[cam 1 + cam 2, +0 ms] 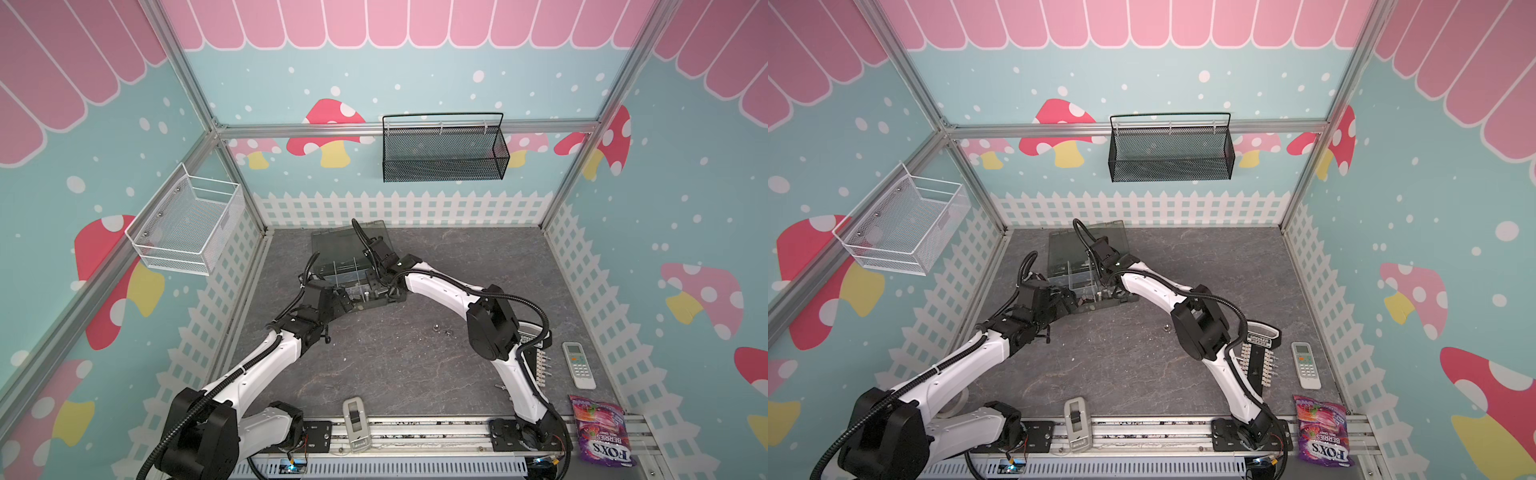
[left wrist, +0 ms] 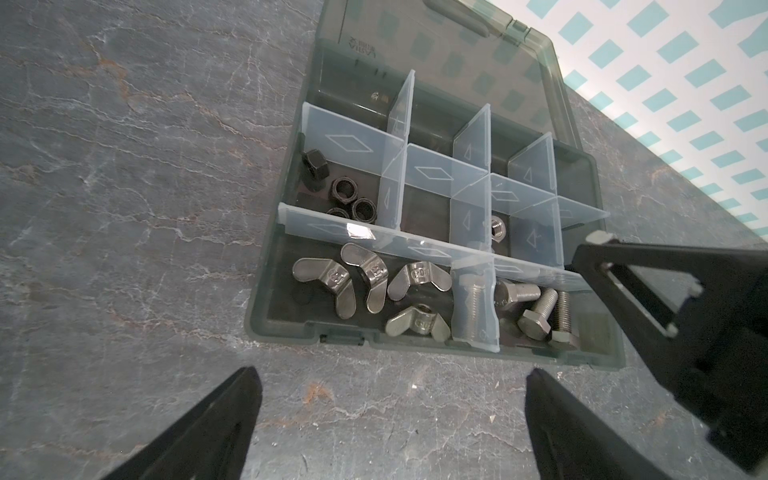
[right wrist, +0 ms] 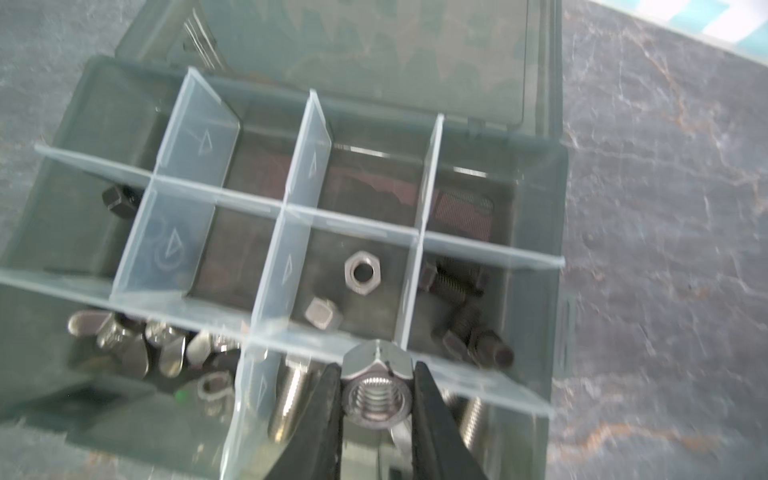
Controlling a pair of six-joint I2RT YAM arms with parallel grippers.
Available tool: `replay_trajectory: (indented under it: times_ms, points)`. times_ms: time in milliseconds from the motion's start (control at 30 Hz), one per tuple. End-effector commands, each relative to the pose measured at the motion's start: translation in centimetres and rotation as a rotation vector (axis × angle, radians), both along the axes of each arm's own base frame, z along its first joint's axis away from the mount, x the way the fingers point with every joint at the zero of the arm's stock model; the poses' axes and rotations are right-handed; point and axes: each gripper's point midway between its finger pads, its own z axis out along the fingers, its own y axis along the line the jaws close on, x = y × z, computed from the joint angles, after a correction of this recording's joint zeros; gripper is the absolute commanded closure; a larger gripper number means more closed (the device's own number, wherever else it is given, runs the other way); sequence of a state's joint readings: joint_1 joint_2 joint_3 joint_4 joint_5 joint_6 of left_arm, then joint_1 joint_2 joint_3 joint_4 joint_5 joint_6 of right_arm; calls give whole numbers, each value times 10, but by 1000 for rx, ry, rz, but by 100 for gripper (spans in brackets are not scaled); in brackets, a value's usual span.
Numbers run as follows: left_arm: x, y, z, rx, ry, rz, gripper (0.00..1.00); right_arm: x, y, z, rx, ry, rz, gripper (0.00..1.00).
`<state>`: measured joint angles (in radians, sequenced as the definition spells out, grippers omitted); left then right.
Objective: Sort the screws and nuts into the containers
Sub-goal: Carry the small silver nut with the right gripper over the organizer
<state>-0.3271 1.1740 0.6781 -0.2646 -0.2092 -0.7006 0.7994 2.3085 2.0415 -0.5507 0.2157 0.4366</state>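
Observation:
Since matching silver nuts lie in the box's middle-row section (image 3: 345, 289), I will move my right gripper outward past the near divider, lower it there and release the hex nut (image 3: 376, 359).
The dark grey organizer box (image 1: 332, 245) stands open at the back of the table. My right gripper (image 3: 376, 370) hangs over the box's near row, shut on a silver hex nut (image 3: 376, 359). Below it, the containers (image 3: 307, 166) hold two silver nuts (image 3: 362, 272), black screws (image 3: 465, 316), wing nuts (image 3: 137, 340) and silver screws (image 3: 291, 395). My left gripper (image 2: 392, 374) is open and empty, low over the table just in front of the box wall (image 2: 415, 347). Black nuts (image 2: 353, 199) lie in a left compartment. Two small loose nuts (image 1: 436, 327) rest on the table.
A black holder with rows of tool bits (image 1: 542, 368), a remote (image 1: 578, 365) and a candy bag (image 1: 600, 432) lie at the right. A grey device (image 1: 355, 424) sits at the front edge. A black mesh basket (image 1: 444, 151) and a white wire basket (image 1: 187, 224) hang on the walls.

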Motion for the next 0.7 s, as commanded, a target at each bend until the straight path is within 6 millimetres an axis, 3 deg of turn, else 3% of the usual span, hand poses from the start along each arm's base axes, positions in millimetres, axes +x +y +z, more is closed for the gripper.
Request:
replay_trajectory:
  times_ms: [0,333,667]
  points:
    - [-1,6,1,-5,-7,29,0,12,12,-2,10,-21,35,92]
    - [-2,7,1,-7,-7,30,0,29,15,-22,26,-1,34,82]
    - [-4,10,1,-2,-7,39,0,29,16,-22,36,7,41,59]
